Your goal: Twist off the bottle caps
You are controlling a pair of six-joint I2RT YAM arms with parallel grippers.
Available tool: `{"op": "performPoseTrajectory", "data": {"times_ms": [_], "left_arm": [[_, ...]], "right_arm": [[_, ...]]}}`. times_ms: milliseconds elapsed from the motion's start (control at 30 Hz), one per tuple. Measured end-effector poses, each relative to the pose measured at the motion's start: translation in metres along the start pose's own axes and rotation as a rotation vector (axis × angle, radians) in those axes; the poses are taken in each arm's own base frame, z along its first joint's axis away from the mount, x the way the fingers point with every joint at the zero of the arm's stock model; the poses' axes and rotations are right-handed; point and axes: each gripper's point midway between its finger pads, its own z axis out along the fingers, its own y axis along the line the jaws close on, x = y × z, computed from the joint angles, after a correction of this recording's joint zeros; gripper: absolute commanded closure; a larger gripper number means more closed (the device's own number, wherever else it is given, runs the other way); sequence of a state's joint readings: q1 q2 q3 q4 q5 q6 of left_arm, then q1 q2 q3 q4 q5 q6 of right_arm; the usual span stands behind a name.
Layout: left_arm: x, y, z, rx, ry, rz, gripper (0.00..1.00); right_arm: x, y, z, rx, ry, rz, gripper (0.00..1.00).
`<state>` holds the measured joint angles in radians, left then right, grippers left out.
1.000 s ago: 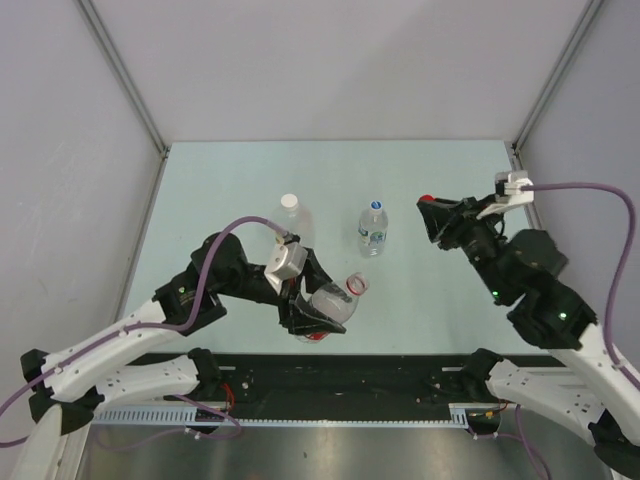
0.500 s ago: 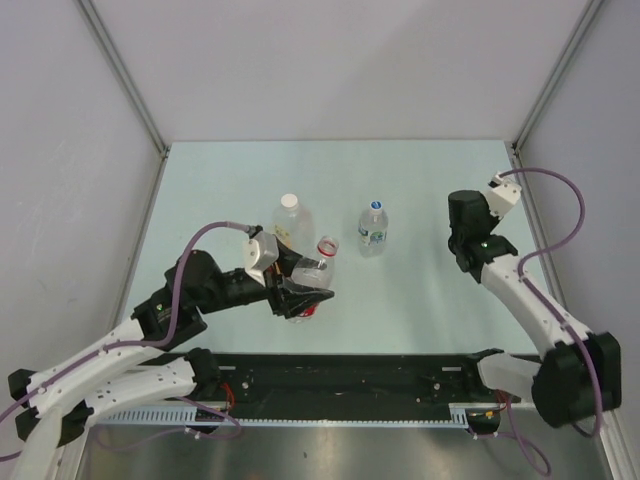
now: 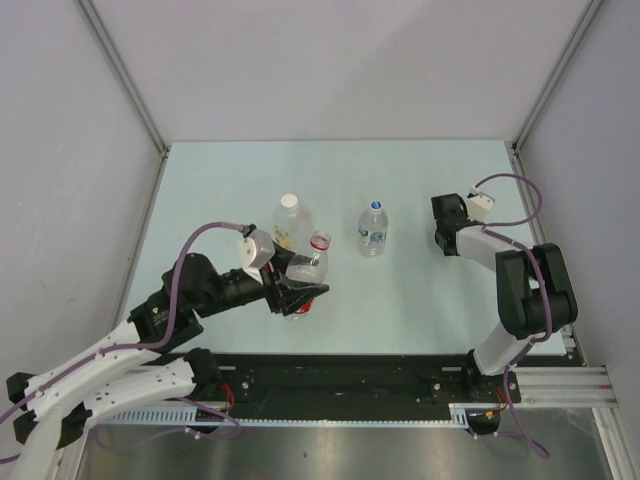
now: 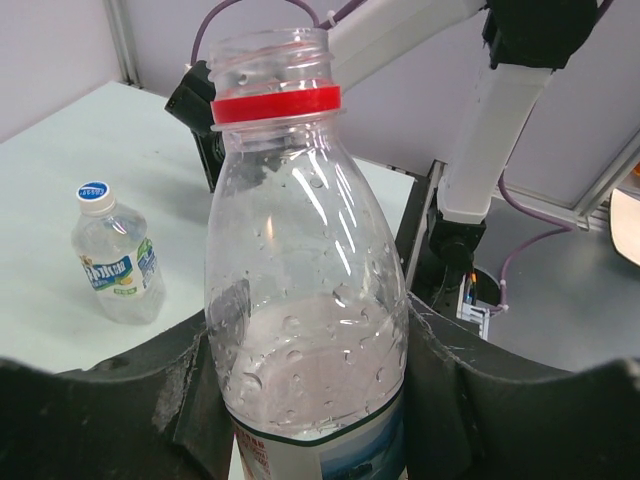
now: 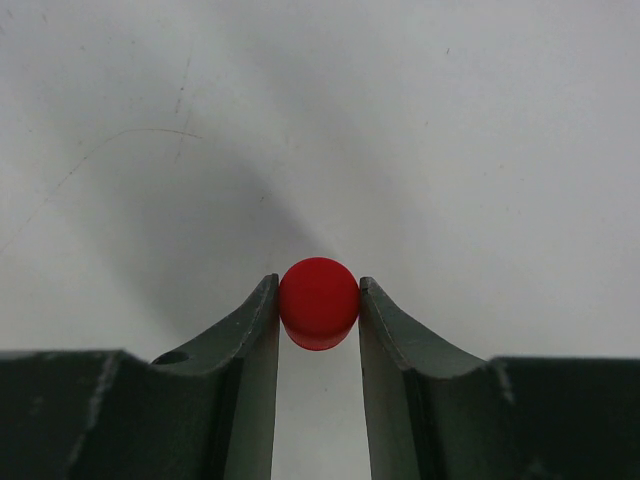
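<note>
The red cap (image 5: pixel 318 302) comes down onto the bare tabletop just below my right gripper next. My right gripper releases it on that clear spot, away from the standing bottles.
My left gripper (image 3: pixel 297 292) is shut on the clear bottle with the red label (image 3: pixel 306 272), held upright near the table's front. In the left wrist view this bottle (image 4: pixel 300 280) has an open neck with only a red ring, no cap. My right gripper (image 3: pixel 441 240) is at the right side of the table, pointing down. In the right wrist view it (image 5: pixel 318 300) is shut on the red cap (image 5: pixel 318 302), close above the table. The large bottle with a white cap (image 3: pixel 289 218) and the small blue-capped bottle (image 3: pixel 372 228) stand upright mid-table; the small one shows in the left wrist view (image 4: pixel 113 255).
The pale green table (image 3: pixel 220 180) is walled by grey panels left, right and behind. A black rail (image 3: pixel 350 375) runs along the near edge between the arm bases.
My right arm has folded back and lowered the red cap toward the table at the right. My left gripper has drawn the open bottle left and set it more upright.
</note>
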<state>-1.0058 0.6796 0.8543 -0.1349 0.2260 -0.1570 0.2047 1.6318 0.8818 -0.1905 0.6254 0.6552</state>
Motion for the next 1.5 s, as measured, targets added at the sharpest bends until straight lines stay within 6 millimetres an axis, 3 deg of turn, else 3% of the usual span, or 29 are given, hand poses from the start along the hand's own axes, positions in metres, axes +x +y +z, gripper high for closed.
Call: {"op": "performPoseTrajectory", "data": {"times_ms": [167, 300, 733, 867, 1033, 1167, 1267, 1333, 1433, 1500], "left_arm": [[0.004, 0.003, 0.001, -0.014, 0.008, -0.003, 1.00], [0.012, 0.005, 0.004, -0.019, 0.030, -0.008, 1.00], [0.022, 0.007, 0.006, -0.022, 0.048, -0.013, 1.00], [0.024, 0.008, 0.006, -0.024, 0.053, -0.014, 1.00], [0.024, 0.008, 0.007, -0.026, 0.054, -0.013, 1.00], [0.024, 0.010, 0.007, -0.036, 0.054, -0.013, 0.99], [0.025, 0.014, 0.008, -0.053, 0.057, -0.014, 0.99], [0.028, 0.017, 0.011, -0.066, 0.067, -0.016, 0.99], [0.036, 0.023, 0.018, -0.087, 0.099, -0.021, 0.99], [0.038, 0.025, 0.026, -0.092, 0.121, -0.020, 0.98]], "right_arm": [[0.002, 0.011, 0.013, -0.001, 0.053, -0.002, 1.00], [0.014, 0.014, 0.023, -0.003, 0.105, -0.014, 1.00], [0.017, 0.021, 0.022, -0.037, 0.147, -0.021, 0.53], [0.019, 0.019, 0.021, -0.033, 0.154, -0.025, 0.43], [0.013, 0.013, 0.009, -0.033, 0.160, -0.029, 0.38], [-0.022, 0.010, -0.025, -0.081, 0.098, 0.029, 0.38], [-0.062, 0.008, -0.072, -0.168, 0.008, 0.104, 0.39], [-0.093, 0.009, -0.121, -0.288, -0.085, 0.175, 0.39], [-0.135, 0.018, -0.220, -0.609, -0.230, 0.257, 0.34], [-0.145, 0.026, -0.285, -0.880, -0.269, 0.266, 0.31]]}}
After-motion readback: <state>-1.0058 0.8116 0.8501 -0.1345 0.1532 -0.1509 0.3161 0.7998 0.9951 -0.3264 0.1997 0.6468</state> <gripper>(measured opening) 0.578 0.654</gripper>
